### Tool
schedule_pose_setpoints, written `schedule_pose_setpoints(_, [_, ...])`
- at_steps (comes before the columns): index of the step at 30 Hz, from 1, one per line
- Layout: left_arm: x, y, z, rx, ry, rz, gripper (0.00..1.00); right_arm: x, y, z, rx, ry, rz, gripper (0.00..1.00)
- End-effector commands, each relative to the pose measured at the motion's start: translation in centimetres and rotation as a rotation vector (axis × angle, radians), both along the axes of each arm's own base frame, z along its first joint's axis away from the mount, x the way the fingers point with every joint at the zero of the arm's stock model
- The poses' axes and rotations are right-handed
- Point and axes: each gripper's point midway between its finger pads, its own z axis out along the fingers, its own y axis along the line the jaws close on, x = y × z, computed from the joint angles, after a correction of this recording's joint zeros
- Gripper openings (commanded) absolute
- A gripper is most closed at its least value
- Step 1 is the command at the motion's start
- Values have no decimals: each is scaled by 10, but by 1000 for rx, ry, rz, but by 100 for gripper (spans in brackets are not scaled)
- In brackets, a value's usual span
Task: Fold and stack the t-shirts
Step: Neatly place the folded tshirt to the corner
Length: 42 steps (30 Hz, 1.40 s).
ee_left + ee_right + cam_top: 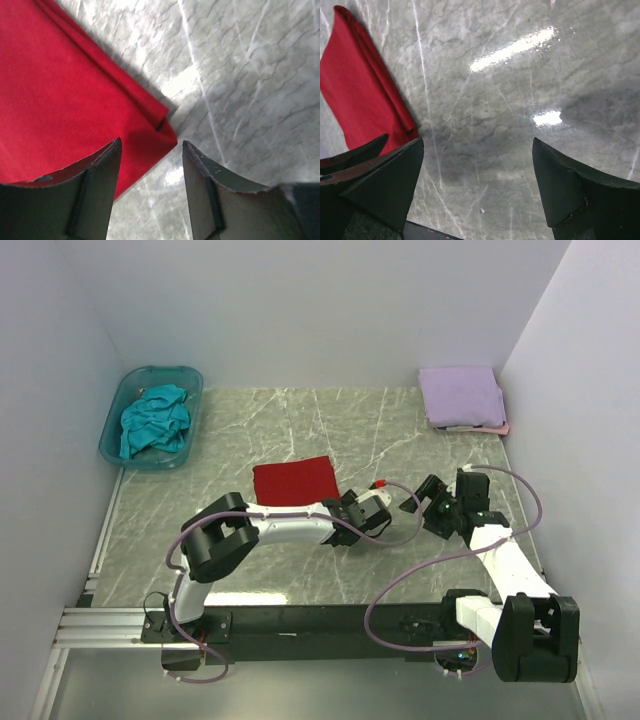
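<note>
My right gripper needs to move down and to the left in the top view next, tilting onto the red t-shirt's facing edge (335,477) (389,85), because my left gripper covers the t-shirt's near corner.
A deep red t-shirt (293,481), folded into a rectangle, lies flat mid-table. My left gripper (343,508) hovers at its near right corner. In the left wrist view that corner of the red t-shirt (60,100) lies just ahead of the open left gripper (152,142), with nothing between the fingers. My right gripper (428,505) stands wide open over bare table to the right of the red t-shirt (355,95); the right gripper (478,141) holds nothing. A folded lavender t-shirt (460,395) rests on a pale pink one (497,428) at the back right. A crumpled teal t-shirt (155,420) lies in the tub.
The translucent blue-green tub (115,435) stands at the back left corner. White walls close in the marble table (400,440) on three sides. A metal rail (100,625) runs along the near edge by the arm bases.
</note>
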Motion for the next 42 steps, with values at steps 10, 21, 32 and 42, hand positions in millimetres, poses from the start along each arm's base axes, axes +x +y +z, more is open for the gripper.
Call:
schedule_pose_setpoints(10, [1,-11,-24,41,-4,-23,40,8,13,-3,75,-41,49,93])
schedule_pose_setpoints(21, [2,-6,5,-40,-52,-12,1,16,45,-7,274,-34,89,89])
schedule_pose_setpoints(32, [-2,-5,61,-220,-89,-7,1,44,128,-31,480,56,199,90])
schedule_pose_setpoints(42, [-3,-6,60,-239,-81,-4,1,64,200,-40,543,136,309,87])
